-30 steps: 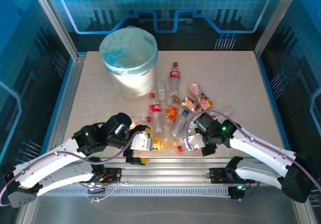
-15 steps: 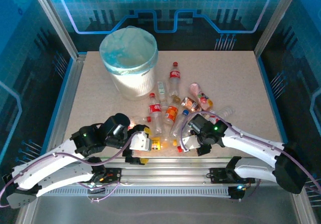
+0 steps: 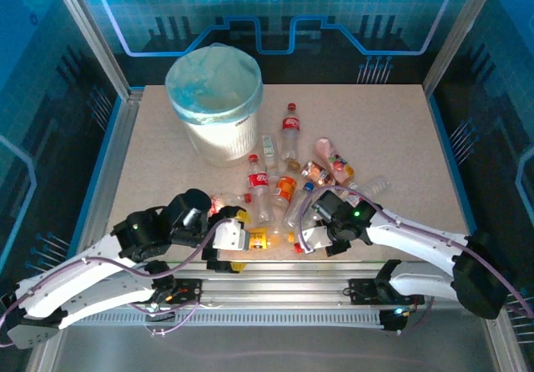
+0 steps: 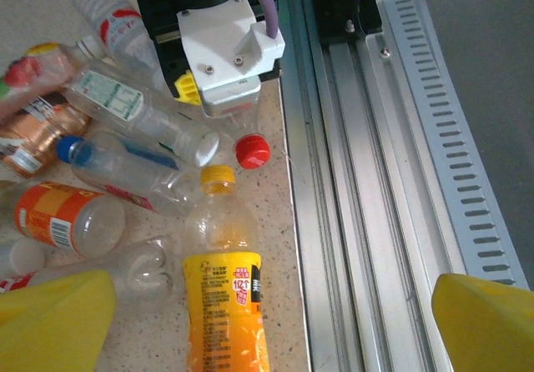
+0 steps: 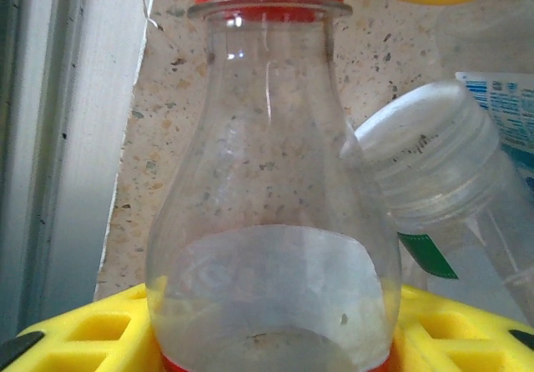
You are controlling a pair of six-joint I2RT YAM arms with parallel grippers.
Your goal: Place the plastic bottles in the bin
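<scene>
The left gripper should next move up and outward and tilt level to close on the bottle's red cap (image 3: 299,247) (image 4: 252,151), because the cap sticks out free of the right gripper's fingers.
Several plastic bottles (image 3: 284,180) lie in a heap mid-table, in front of the bin (image 3: 214,105) at the back left. My right gripper (image 5: 271,347) has its yellow pads (image 5: 83,339) pressed on both sides of a clear red-capped bottle (image 5: 267,180) lying at the table's near edge; from above this gripper (image 3: 304,237) is at the heap's near side. My left gripper (image 4: 267,330) is wide open above a yellow-labelled bottle (image 4: 224,305) with a yellow cap, not touching it. From above, the left gripper (image 3: 242,240) sits just left of that bottle (image 3: 257,238).
The aluminium rail (image 4: 367,180) runs along the table's near edge, right beside both grippers. In the left wrist view the right gripper's white housing (image 4: 225,47) is close ahead. A white-capped bottle (image 5: 434,180) lies against the held one. Bare tabletop (image 3: 392,130) spreads to the right.
The right gripper slid left into the heap's near edge and closed on the red-capped bottle. The left arm drew back slightly, still open.
</scene>
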